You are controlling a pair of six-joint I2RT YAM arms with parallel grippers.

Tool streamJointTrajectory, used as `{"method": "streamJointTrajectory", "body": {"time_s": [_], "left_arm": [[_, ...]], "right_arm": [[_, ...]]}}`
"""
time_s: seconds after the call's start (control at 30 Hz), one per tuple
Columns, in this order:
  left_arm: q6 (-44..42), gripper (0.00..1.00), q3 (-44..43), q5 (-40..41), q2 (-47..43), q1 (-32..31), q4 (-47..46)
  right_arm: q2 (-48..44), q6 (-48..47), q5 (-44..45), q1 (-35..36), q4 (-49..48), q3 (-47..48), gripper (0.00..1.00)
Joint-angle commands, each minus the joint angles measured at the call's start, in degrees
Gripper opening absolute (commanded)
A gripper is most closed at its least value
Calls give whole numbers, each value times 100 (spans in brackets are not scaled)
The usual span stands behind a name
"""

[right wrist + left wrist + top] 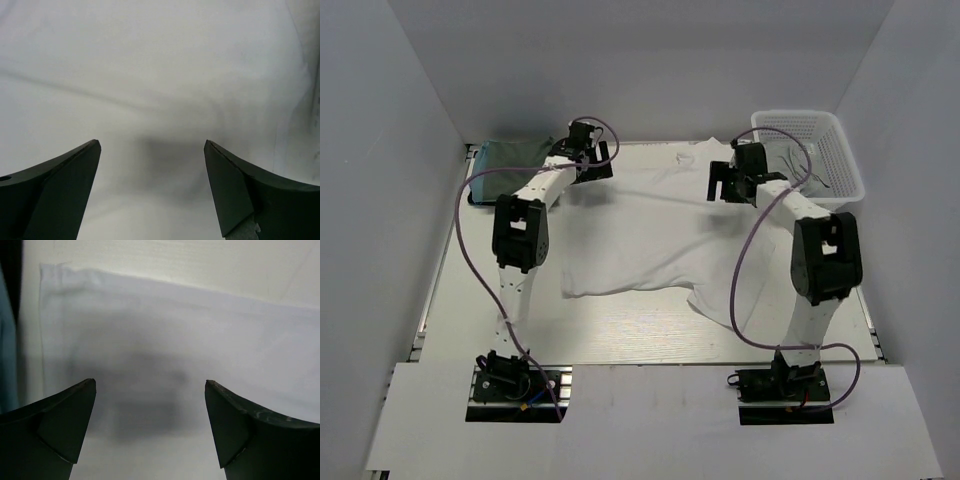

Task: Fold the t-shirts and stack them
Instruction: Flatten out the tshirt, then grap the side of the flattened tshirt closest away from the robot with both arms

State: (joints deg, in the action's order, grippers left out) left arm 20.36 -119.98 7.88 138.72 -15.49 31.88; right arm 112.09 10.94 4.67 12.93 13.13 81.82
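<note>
The left gripper needs to move back and go down onto the white t-shirt's near corner (567,293) next, because that corner is below the gripper and back toward the robot's base.
A white t-shirt (650,235) lies spread over the middle of the table, wrinkled, with a sleeve hanging toward the front right. A folded teal-green t-shirt (515,155) sits at the back left corner. My left gripper (592,160) hovers over the white shirt's far left part, jaws wide open with only cloth (165,340) below; the shirt's corner and hem show near the table. My right gripper (730,180) hangs over the shirt's far right part, also open, with bare white cloth (150,75) under it.
A white lattice basket (810,150) stands at the back right, beside the right arm. White walls close in the table on three sides. A teal edge (6,350) shows at the left of the left wrist view.
</note>
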Motion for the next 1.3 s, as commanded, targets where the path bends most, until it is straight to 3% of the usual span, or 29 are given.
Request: {"method": "streamJointTrajectory", "body": {"time_s": [0.0, 0.13, 0.43, 0.57, 0.77, 0.9, 1.1, 1.23, 1.27], "left_arm": [[20, 100, 473, -217, -1494, -51, 249], [713, 100, 2499, -304, -2759, -104, 372], [2033, 100, 6659, -718, -5676, -157, -6], [2209, 100, 7357, -544, -6188, -157, 230], [2525, 100, 7911, -348, -6251, -157, 302], [2675, 91, 8104, -462, -6251, -104, 240], [2736, 60, 8342, -392, -6313, -51, 21], [2736, 22, 8404, -524, -6138, -51, -138], [2736, 3, 8351, -524, -6085, -51, -138]], "right_arm": [[-1021, 56, -405, 70, -205, -446, 90], [-2205, 740, -572, 52, -390, -1842, 90], [-3738, 1446, -861, 34, -135, -3505, 90], [-4344, 1429, -924, 17, -30, -4094, 90], [-4775, 1525, -941, 25, 155, -4481, 90], [-4916, 1534, -950, 8, 181, -4622, 90], [-4872, 1587, -889, 17, 331, -4684, 90], [-4986, 1639, -906, -9, 575, -4754, 90], [-5030, 1648, -897, 16, 647, -4772, 90]]}}
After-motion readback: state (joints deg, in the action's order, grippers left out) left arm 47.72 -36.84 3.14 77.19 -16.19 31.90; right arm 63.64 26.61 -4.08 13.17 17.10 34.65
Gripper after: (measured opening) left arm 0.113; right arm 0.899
